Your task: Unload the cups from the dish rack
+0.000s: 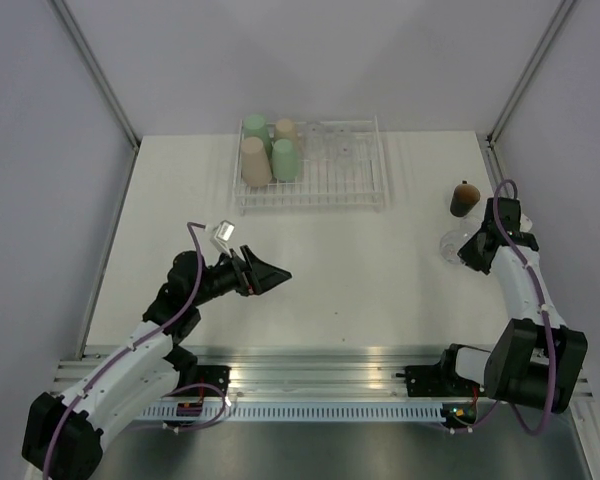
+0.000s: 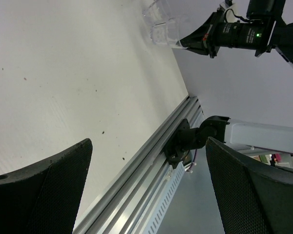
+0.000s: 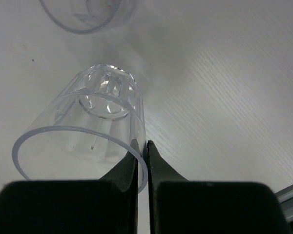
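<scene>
I need to bring my right gripper to the right in the top view and down to release, since bare tabletop [image 1: 470, 271] [image 3: 136, 56] beside the second clear cup lies there below it.
The white wire dish rack [image 1: 365, 190] stands at the back centre. Its left part holds two green tumblers [image 1: 285, 158] and two beige tumblers [image 1: 255, 160], upside down. Clear cups [image 1: 332, 145] sit to their right in the rack. The dark brown cup [image 1: 464, 198] stands on the table at the right. My right gripper [image 3: 142, 146] is shut on the wall of a clear cup [image 3: 78, 126], one finger inside and one outside, low over the table just in front of the brown cup [image 1: 450, 245]. My left gripper [image 1: 272, 274] is open and empty, over the table's middle-left.
A second clear cup [image 3: 88, 12] stands on the table just beyond the held one. In the left wrist view these cups [image 2: 161, 27] and the right arm [image 2: 239, 31] show far off. An aluminium rail [image 1: 310, 375] runs along the near edge.
</scene>
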### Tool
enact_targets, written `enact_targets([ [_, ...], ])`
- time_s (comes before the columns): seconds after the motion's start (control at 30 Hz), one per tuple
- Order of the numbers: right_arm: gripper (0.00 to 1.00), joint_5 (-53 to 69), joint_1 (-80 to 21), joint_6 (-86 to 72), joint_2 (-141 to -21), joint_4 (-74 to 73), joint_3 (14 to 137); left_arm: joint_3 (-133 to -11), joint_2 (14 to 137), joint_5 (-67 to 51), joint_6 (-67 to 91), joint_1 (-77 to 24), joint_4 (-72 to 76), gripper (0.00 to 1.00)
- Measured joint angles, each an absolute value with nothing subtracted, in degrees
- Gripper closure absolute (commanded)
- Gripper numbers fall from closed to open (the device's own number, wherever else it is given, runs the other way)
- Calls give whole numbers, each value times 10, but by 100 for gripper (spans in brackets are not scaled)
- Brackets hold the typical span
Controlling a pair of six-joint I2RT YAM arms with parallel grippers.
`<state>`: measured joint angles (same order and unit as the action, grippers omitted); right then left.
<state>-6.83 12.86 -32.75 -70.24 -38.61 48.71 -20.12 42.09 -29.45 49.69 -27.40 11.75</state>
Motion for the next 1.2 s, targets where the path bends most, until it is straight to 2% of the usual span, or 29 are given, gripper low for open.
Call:
enact_targets([
  [0.53, 99, -92, 232, -373, -720, -376, 453, -177, 344, -280, 483, -274, 24, 0],
  [0.9, 99, -6, 341, -398, -742, -319, 445, -177, 345, -270, 483, -274, 17, 0],
  [0.93, 98, 4, 345, -397, -743, -316, 443, -177, 345, -269, 483, -274, 17, 0],
  [1.07, 82, 48, 349, -393, -743, -299, 437, -177, 348, -265, 483, -274, 17, 0],
  [1.13, 79, 68, 349, -391, -743, -293, 435, -177, 351, -265, 483, -274, 17, 0],
  [1.2, 68, 84, 349, -390, -741, -286, 435, -177, 354, -265, 483, -274, 17, 0],
])
